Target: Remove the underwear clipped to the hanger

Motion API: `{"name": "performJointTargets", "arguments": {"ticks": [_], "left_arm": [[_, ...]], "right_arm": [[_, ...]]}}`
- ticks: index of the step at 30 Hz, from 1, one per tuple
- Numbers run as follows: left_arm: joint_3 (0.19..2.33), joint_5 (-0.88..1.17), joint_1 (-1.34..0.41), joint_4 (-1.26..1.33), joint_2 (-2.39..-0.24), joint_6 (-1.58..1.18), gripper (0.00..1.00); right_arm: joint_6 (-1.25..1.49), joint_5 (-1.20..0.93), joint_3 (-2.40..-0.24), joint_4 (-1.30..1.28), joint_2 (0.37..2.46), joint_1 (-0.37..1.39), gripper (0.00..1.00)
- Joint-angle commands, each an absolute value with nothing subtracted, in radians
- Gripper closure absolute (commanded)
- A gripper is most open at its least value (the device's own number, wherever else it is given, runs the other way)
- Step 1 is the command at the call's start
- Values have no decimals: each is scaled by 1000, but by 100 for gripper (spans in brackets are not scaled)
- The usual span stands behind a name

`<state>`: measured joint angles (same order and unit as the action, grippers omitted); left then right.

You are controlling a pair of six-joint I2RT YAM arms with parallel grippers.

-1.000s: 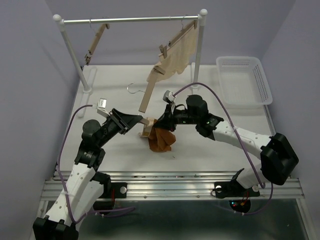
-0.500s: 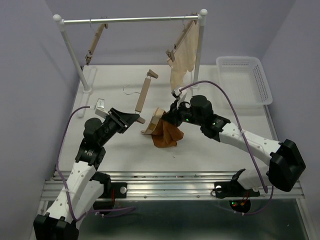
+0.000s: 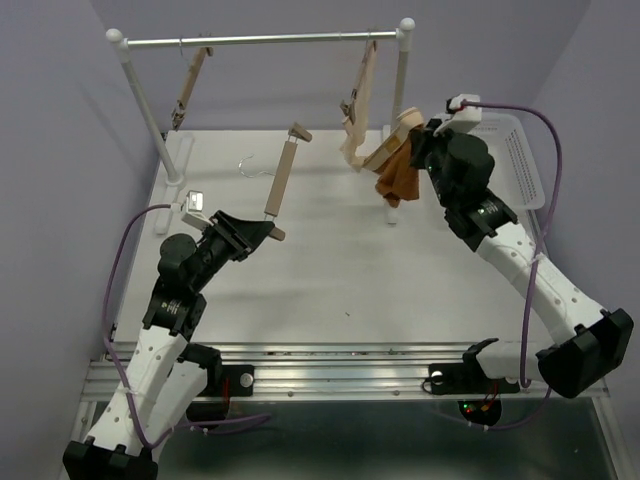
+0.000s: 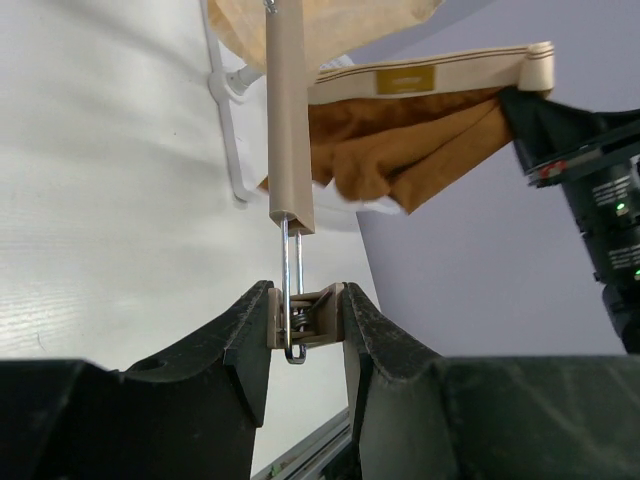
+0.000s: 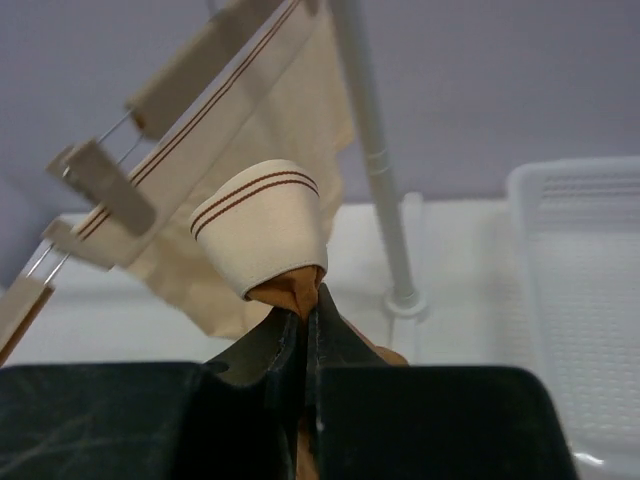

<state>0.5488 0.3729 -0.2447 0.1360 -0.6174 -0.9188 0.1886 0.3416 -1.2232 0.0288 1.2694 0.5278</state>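
I will next move my right gripper to the right in the top view, away from the rack and over the white basket, because the underwear (image 3: 397, 178) is off the hanger (image 3: 278, 182).
My right gripper (image 3: 418, 150) is shut on the rust-brown underwear (image 3: 397, 178) and holds it in the air near the rack's right post, clear of the hanger. In the right wrist view the jaws pinch the brown fabric (image 5: 296, 288) just below its pale waistband. My left gripper (image 3: 262, 232) is shut on the clip (image 4: 305, 316) at the near end of the light-wood hanger (image 3: 278, 182). The hanger's bar (image 4: 287, 110) runs away from the left gripper, with its other clip at the far end and its wire hook at the middle. The underwear also shows in the left wrist view (image 4: 410, 150).
A clothes rack (image 3: 260, 41) stands at the back with another wooden hanger (image 3: 189, 88) on the left and a cream-beige garment (image 3: 360, 100) clipped to a hanger on the right. A white basket (image 3: 520, 160) sits at the far right.
My right gripper pulled the underwear off the hanger and carried it up and to the back right. The hanger, held by my left gripper, swung slightly left and now has nothing clipped to it.
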Motion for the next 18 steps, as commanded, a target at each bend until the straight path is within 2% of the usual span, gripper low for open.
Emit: {"name": "performJointTargets", "arguments": {"ticks": [1,9,16,18], "left_arm": [[623,374,-239,169,-598,-842,100],[692,341,-239,121,-607,-769,100],[724,302,-241,74,-601,-738,100],[735,285,-242,58,-612,-729,100]], "right_arm": [[103,515,-1351,38,1290,434,99],[23,419,-1529,37,1437,114,99],[38,270,-1620,-63,1600,32,98],[44,222,-1614,-80,1624,32,70]]}}
